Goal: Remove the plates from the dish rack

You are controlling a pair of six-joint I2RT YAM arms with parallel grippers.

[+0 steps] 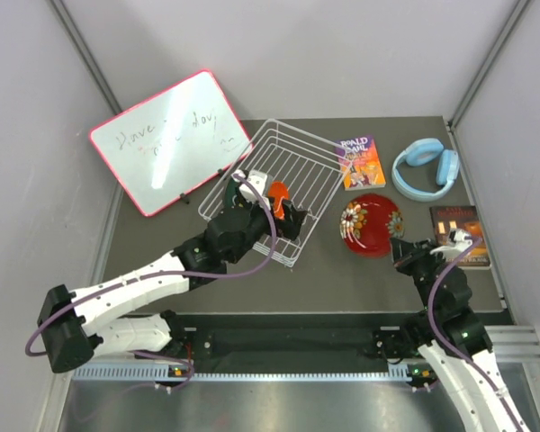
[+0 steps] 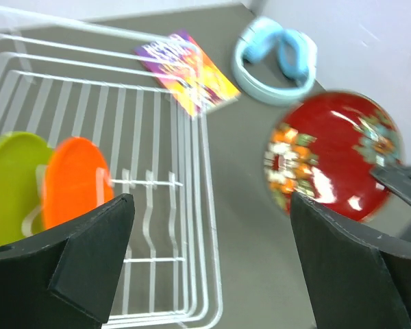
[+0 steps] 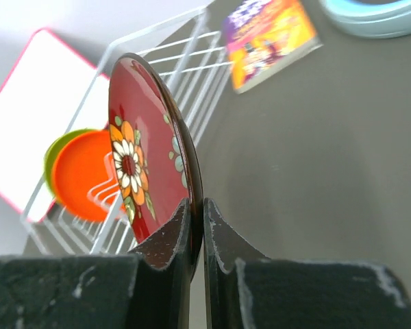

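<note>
Next, my right gripper lowers the dark red flowered plate (image 1: 372, 224) flat onto the tabletop between the rack (image 1: 297, 157) and the dark book, as that spot is clear.
The white wire dish rack (image 1: 297, 157) stands at the table's middle back. An orange plate (image 1: 277, 192) stands on edge in it, with a lime green plate (image 2: 7, 185) behind it in the left wrist view. The teal plate is hidden. My left gripper (image 1: 292, 219) is open and empty over the rack's front right corner (image 2: 205, 301). My right gripper (image 1: 398, 245) is shut on the rim of the dark red flowered plate (image 1: 372, 224), just right of the rack. The right wrist view shows this plate (image 3: 147, 157) edge-on between the fingers (image 3: 175, 236).
A pink-framed whiteboard (image 1: 169, 139) leans at the back left. A purple book (image 1: 359, 161) lies right of the rack, blue headphones (image 1: 426, 168) beyond it, and a dark book (image 1: 461, 232) near the right edge.
</note>
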